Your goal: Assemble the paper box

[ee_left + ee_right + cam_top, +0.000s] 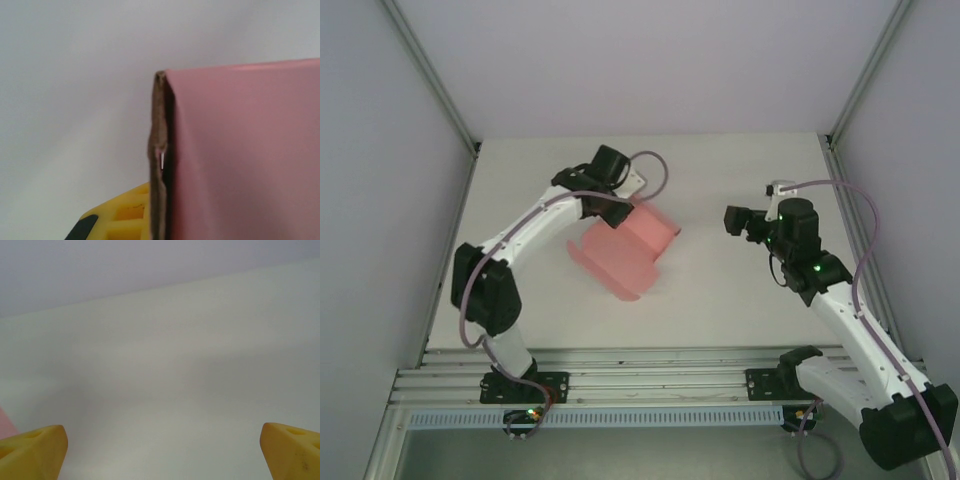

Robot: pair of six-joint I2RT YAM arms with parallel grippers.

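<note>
I will lower the paper box [628,252] with my left gripper to the tabletop and release it, since this gripper still holds it up above the table.
The paper box [628,252] is a salmon-pink sheet, partly folded, with one curved panel raised and flaps held up above the table left of centre. My left gripper [612,208] is shut on its upper left edge. In the left wrist view the pink sheet [240,150] runs edge-on past one yellow finger [122,215], and the other finger is hidden behind it. My right gripper [734,220] hovers to the right of the box, apart from it. Its yellow fingertips [31,449] stand wide open with nothing between them. A sliver of the pink box [5,422] shows at the left edge.
The white table [740,170] is boxed in by pale walls with metal posts [430,75] at the back corners. Aluminium rails [650,375] carrying both arm bases run along the near edge.
</note>
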